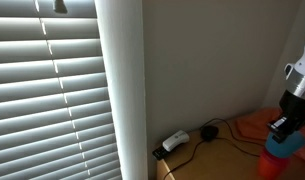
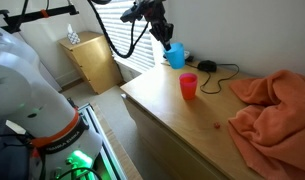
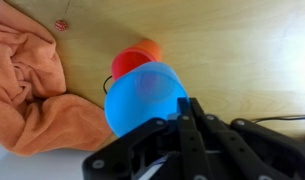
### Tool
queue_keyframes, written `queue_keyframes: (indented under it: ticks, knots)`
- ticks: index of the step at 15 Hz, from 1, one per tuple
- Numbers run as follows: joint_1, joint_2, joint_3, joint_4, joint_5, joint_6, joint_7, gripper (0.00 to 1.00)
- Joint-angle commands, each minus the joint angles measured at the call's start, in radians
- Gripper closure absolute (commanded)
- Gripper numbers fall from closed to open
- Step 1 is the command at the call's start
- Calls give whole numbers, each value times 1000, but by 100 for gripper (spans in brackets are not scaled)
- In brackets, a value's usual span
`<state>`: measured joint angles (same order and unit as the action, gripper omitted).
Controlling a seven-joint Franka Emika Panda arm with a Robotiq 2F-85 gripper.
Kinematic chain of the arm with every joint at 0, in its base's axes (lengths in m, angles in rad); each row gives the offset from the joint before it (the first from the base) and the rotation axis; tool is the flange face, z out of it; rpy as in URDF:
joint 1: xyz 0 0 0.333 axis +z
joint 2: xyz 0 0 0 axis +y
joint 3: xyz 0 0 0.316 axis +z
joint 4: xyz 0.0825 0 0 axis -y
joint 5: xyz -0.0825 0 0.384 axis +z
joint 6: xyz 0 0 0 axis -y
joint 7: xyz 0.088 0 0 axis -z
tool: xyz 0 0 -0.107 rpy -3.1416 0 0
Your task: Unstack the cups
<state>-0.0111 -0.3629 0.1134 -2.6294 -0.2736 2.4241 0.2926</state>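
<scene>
The tabletop beside the red cup is bare and lies below my gripper. My gripper needs to bring the blue cup (image 2: 174, 53) down onto that spot next and release it standing apart.
My gripper (image 3: 184, 104) is shut on the rim of a blue cup (image 3: 140, 98) and holds it in the air above the wooden table. A red cup (image 3: 130, 60) stands upright on the table below it, apart from the blue cup. In both exterior views the blue cup (image 2: 174, 53) (image 1: 285, 141) hangs under the gripper (image 2: 164, 38), with the red cup (image 2: 188, 86) (image 1: 269, 164) on the table nearby.
An orange cloth (image 2: 277, 105) lies bunched on the table (image 2: 182, 125) next to the cups. It also shows in the wrist view (image 3: 32, 85). A black cable and a white adapter (image 1: 174, 141) lie by the wall. A small wooden cabinet (image 2: 92, 60) stands by the window blinds.
</scene>
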Motion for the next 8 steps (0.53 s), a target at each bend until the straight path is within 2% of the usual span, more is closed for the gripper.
queue_keyframes:
  ticks: [1, 8]
  knots:
    - [27, 33, -4, -8, 40, 2, -83, 99]
    - [42, 210, -40, 49, 125, 7, -267, 99]
